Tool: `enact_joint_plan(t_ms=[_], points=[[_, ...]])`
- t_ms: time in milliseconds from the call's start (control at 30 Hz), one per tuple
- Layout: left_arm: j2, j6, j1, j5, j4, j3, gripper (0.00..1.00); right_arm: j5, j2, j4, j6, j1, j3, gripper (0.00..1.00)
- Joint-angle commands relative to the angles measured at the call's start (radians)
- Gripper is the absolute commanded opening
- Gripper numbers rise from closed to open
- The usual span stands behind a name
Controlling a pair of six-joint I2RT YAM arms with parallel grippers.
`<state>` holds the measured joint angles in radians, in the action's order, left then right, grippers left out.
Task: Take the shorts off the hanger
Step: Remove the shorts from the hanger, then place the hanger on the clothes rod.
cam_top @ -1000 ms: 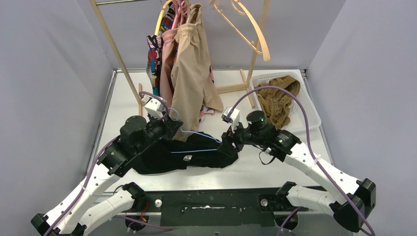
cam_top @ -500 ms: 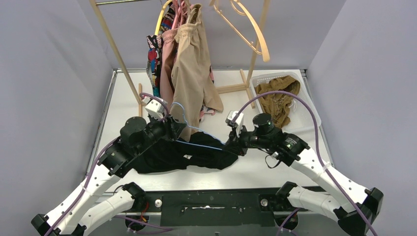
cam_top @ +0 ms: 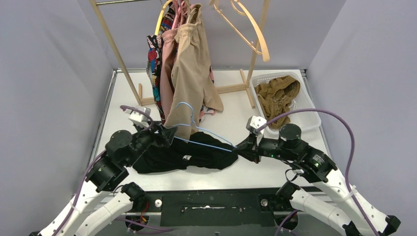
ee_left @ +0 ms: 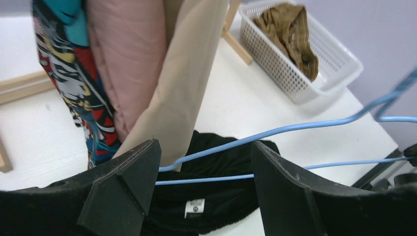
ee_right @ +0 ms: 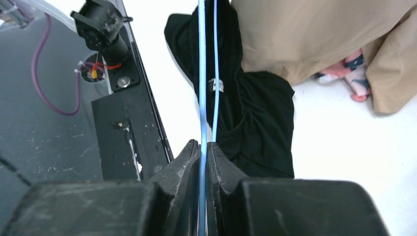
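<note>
My right gripper moves up and outward to the gap between beige shorts and wooden hangers next, then releases, since the black shorts (cam_top: 187, 156) already lie off the blue hanger.
Black shorts (cam_top: 187, 156) lie crumpled on the table between the arms. A blue wire hanger (cam_top: 206, 140) slants above them, its hook up in front of the hanging beige shorts (cam_top: 189, 73). My right gripper (cam_top: 241, 147) is shut on the hanger's right end; in the right wrist view the wire (ee_right: 202, 73) runs straight out from the pinched jaws (ee_right: 203, 147) over the black shorts (ee_right: 255, 108). My left gripper (cam_top: 167, 132) stands open at the hanger's left end. Both blue wires (ee_left: 295, 129) cross the gap between its fingers (ee_left: 204, 167) untouched, the black shorts (ee_left: 221, 196) below.
Dusty pink shorts (cam_top: 168, 54) and comic-print shorts (cam_top: 154, 54) hang with the beige ones on the wooden rack (cam_top: 115, 49). Empty wooden hangers (cam_top: 248, 29) hang to the right. A white basket (cam_top: 314, 115) at the back right holds mustard-brown shorts (cam_top: 278, 98).
The left gripper let go of the hanger and drew back to the left. The right gripper shut on the hanger's end and moved right, lifting the hanger above the black shorts.
</note>
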<state>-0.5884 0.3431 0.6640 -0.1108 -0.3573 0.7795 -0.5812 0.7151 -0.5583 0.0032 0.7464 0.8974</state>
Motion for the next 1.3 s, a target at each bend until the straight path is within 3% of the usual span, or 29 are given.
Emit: enact_joint_plan(t_ms=[0,100,367,500,667,800,933,1100,1267], points=[[0.113,-0.001,-0.003,-0.11,0.101,-0.017,0.69,-0.033,-0.109,0.056,0.012,-0.001,0.021,0.0],[0.163,-0.001,-0.004,-0.103,0.171,-0.044,0.75,-0.003,-0.156,0.055,0.029,-0.002,0.024,0.0],[0.135,0.008,-0.003,-0.095,0.161,-0.002,0.76,0.166,-0.175,-0.034,0.086,0.005,0.082,0.0],[0.12,0.037,-0.003,0.074,0.27,0.004,0.82,0.321,-0.27,0.005,0.081,0.004,0.071,0.0],[0.02,0.012,-0.004,0.171,0.246,0.096,0.82,0.329,-0.436,0.098,0.072,0.006,0.011,0.0],[0.022,-0.003,-0.004,0.136,0.253,0.065,0.82,0.37,-0.485,0.054,0.081,0.011,0.027,0.0],[0.029,-0.012,-0.003,0.071,0.243,0.024,0.82,0.52,-0.473,0.008,0.113,0.013,0.055,0.0],[-0.01,0.011,-0.003,-0.198,0.135,0.015,0.82,0.66,-0.392,-0.011,0.151,0.014,0.079,0.0],[-0.041,0.006,-0.003,-0.323,0.06,0.006,0.82,0.779,-0.241,-0.017,0.178,0.014,0.098,0.0]])
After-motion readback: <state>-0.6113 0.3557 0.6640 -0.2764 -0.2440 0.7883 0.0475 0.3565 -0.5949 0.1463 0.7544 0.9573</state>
